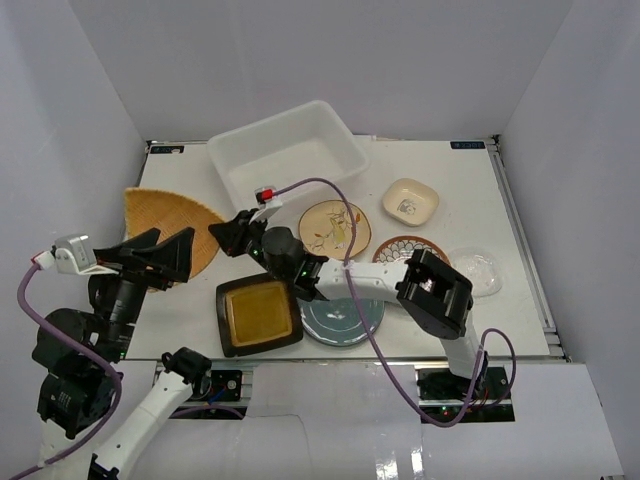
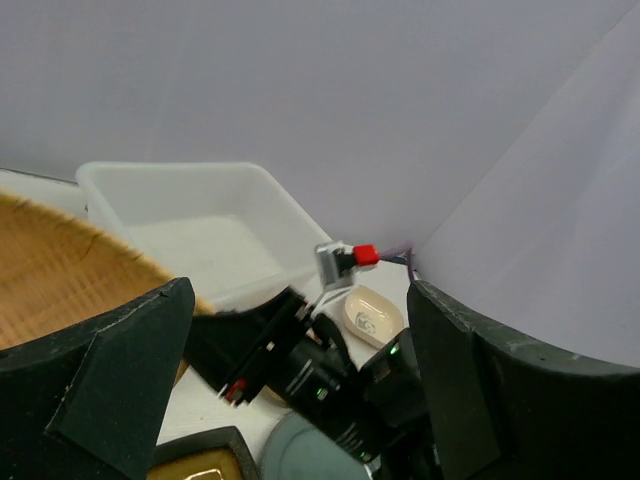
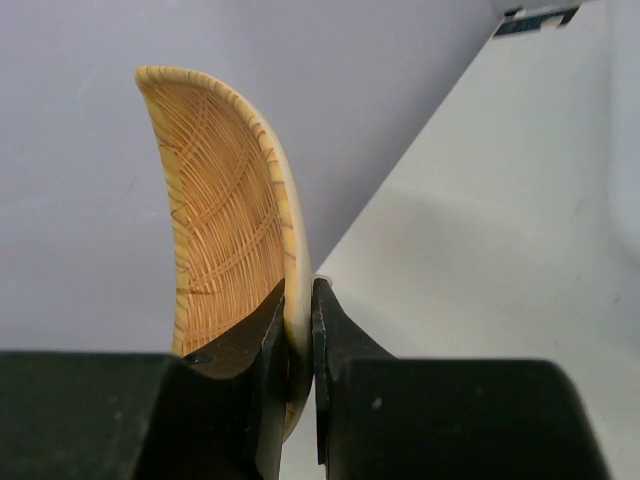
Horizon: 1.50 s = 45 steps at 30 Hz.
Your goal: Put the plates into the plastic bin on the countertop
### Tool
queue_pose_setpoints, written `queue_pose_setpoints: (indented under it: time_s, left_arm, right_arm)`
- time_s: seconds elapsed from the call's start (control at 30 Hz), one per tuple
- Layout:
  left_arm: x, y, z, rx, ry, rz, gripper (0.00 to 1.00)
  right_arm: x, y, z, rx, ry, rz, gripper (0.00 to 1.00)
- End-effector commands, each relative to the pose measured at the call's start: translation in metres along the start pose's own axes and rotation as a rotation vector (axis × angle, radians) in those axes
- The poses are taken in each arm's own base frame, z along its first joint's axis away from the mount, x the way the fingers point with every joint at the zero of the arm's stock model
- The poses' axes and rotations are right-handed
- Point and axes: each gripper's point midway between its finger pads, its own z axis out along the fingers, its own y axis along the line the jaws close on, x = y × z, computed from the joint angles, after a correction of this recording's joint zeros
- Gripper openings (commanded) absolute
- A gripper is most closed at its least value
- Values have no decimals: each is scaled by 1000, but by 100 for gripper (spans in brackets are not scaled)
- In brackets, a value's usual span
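Note:
The plastic bin [image 1: 288,152] stands empty outward of my right gripper, so it will next carry the orange plate outward over the plastic bin's bare bottom, lower it and release the plate's rim.
The orange wedge plate [image 1: 165,225] is held up over the left of the countertop [image 1: 480,180]. My right gripper [image 1: 222,230] reaches across and is shut on the plate's right rim; the right wrist view shows the jaws pinching the rim [image 3: 297,300]. My left gripper [image 1: 172,245] is open and empty over the wedge's near edge. The plastic bin [image 1: 288,152] stands empty at the back and also shows in the left wrist view [image 2: 200,220]. The cream floral plate [image 1: 335,228], small cream square plate [image 1: 410,201], brown mandala plate [image 1: 405,248], clear plate [image 1: 478,270], blue-grey plate [image 1: 340,320] and black square plate [image 1: 258,315] lie on the countertop.
My right arm [image 1: 370,285] stretches low over the blue-grey and mandala plates. White walls enclose the table on three sides. In the left wrist view the right gripper [image 2: 260,350] sits just ahead of my left fingers [image 2: 100,390].

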Motion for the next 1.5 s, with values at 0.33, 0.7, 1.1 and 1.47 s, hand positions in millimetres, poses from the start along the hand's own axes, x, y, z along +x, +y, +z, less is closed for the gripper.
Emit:
queue_pose_setpoints:
  time_s: [0.33,0.7,1.1,1.47]
  left_arm:
    - [136,54,5,-227,414,-32,98]
    - [287,109,-23,-520,862,-106,98]
    - [315,156,-58,-908,995,-46,98]
    - [307,104,14,-419,869,-45,98]
  right_arm:
    - [-234,-129,22,245,-352,-76,8]
    - [-232,-246,73,455,-221,-238,8]
    - [-234,-232,77,333,-137,-306,88]
    - [-167,-155,-67,78,92,-59,76]
